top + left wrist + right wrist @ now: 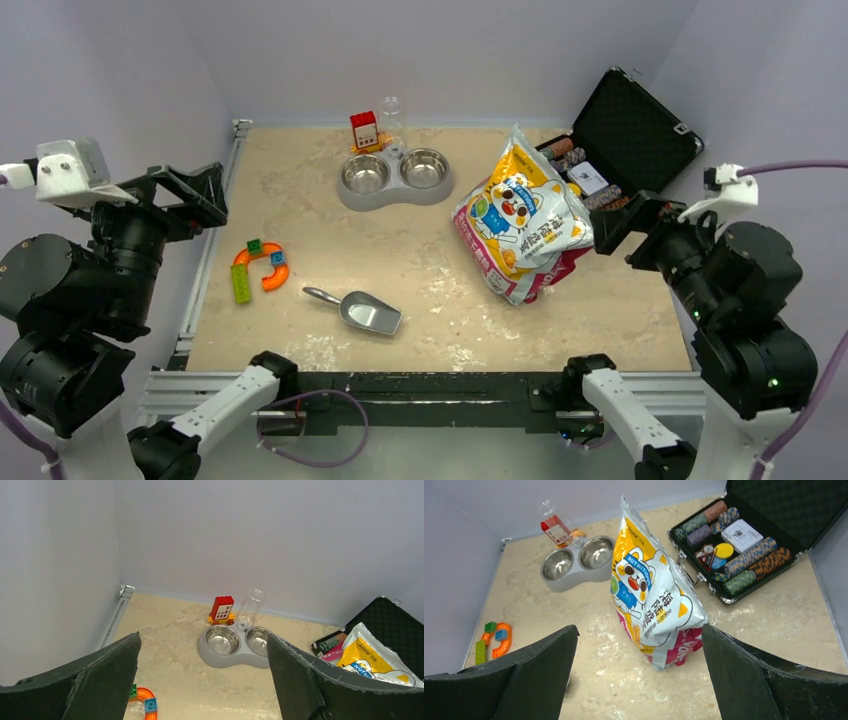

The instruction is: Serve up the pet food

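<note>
The top edge of the bag runs along its right side in the top view, so next I should lower my right gripper astride the near end of that edge.
No kibble is in view. The white-and-yellow cartoon bag (522, 215) stands slumped at the right middle of the table and also shows in the right wrist view (651, 595). The grey double bowl (395, 178) with two steel cups, both empty, sits at the back centre and also shows in the left wrist view (232, 647). The metal scoop (365, 312) lies empty near the front centre. My left gripper (205, 195) (202, 645) is open and empty, raised over the table's left edge. My right gripper (618, 225) (639, 630) is open and empty, just right of the bag.
An open black case (640, 130) with rows of poker chips (744, 560) lies at the back right behind the bag. A red toy house (365, 130) and a clear bottle (392, 118) stand behind the bowl. Orange and green toy blocks (258, 268) lie at the left.
</note>
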Robot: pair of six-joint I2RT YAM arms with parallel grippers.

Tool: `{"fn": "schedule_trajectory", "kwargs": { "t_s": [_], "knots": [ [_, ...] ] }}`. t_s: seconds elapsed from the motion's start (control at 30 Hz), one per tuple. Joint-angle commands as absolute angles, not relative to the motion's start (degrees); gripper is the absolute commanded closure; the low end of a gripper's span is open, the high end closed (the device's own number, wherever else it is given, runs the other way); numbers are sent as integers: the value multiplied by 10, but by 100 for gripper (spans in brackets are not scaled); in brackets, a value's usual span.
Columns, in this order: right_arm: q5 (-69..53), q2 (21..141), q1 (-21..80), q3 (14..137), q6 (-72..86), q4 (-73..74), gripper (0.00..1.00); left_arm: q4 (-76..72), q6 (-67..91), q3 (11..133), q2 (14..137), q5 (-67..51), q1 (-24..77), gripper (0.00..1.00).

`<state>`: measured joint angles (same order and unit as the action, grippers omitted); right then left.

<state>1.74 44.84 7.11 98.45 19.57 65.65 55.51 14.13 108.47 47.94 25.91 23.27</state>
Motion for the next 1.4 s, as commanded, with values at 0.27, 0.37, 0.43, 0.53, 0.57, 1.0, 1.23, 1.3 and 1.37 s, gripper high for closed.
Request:
{"fn": "schedule_trajectory", "kwargs": {
  "t_s": [0.27, 0.37, 0.43, 0.53, 0.57, 1.0, 1.23, 1.3, 1.37],
  "knots": [
    [2, 658, 54, 972, 229, 567, 3, 631, 145, 1101, 545, 159, 229, 1],
    [3, 735, 43, 1010, 205, 543, 3, 658, 165, 1109, 565, 117, 229, 1],
    [3, 782, 34, 1035, 184, 536, 9, 659, 177, 1094, 571, 76, 229, 1],
    [-72, 831, 29, 1032, 131, 523, 20, 659, 204, 1081, 582, 36, 229, 2],
    [-103, 840, 29, 1023, 104, 520, 23, 661, 219, 1080, 585, 22, 229, 3],
    [-91, 782, 28, 855, 65, 484, 22, 551, 333, 1006, 640, -166, 229, 16],
    [-32, 695, 28, 789, 78, 484, 27, 541, 362, 995, 657, -197, 229, 20],
    [-21, 665, 22, 768, 99, 482, 24, 530, 379, 984, 657, -211, 229, 21],
    [-36, 630, 11, 732, 118, 462, 22, 524, 400, 972, 657, -223, 229, 23]
  ]
}}
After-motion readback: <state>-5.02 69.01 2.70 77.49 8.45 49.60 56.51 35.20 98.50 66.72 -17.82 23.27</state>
